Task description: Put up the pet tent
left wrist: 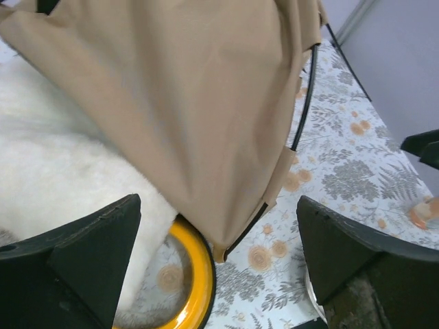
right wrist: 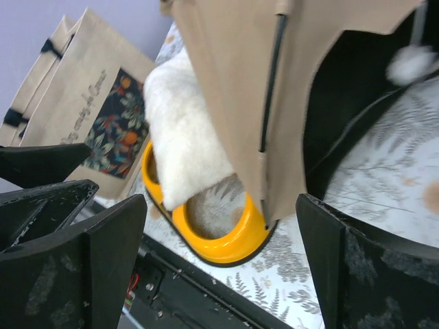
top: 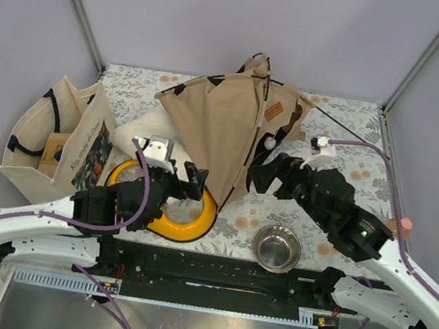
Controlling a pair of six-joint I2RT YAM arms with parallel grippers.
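Observation:
My left gripper moves outward and across onto the thin black pole's bare part next, since that part lies outward and to the gripper's right in the top view.
The tan canvas pet tent stands half raised at the back middle of the table, with thin black poles, a brown label patch and a white pompom. Its near corner rests on the yellow bowl. My left gripper is open and empty just in front of the tent's lower left flap; in the left wrist view the canvas hangs above the jaws. My right gripper is open and empty beside the tent's right edge; its view shows the canvas, the black floor and the pompom.
A white fluffy cushion lies partly under the tent and over a yellow ring bowl. A cream printed tote bag lies at the left. A steel bowl sits at the front middle. A small pink object is at the right edge.

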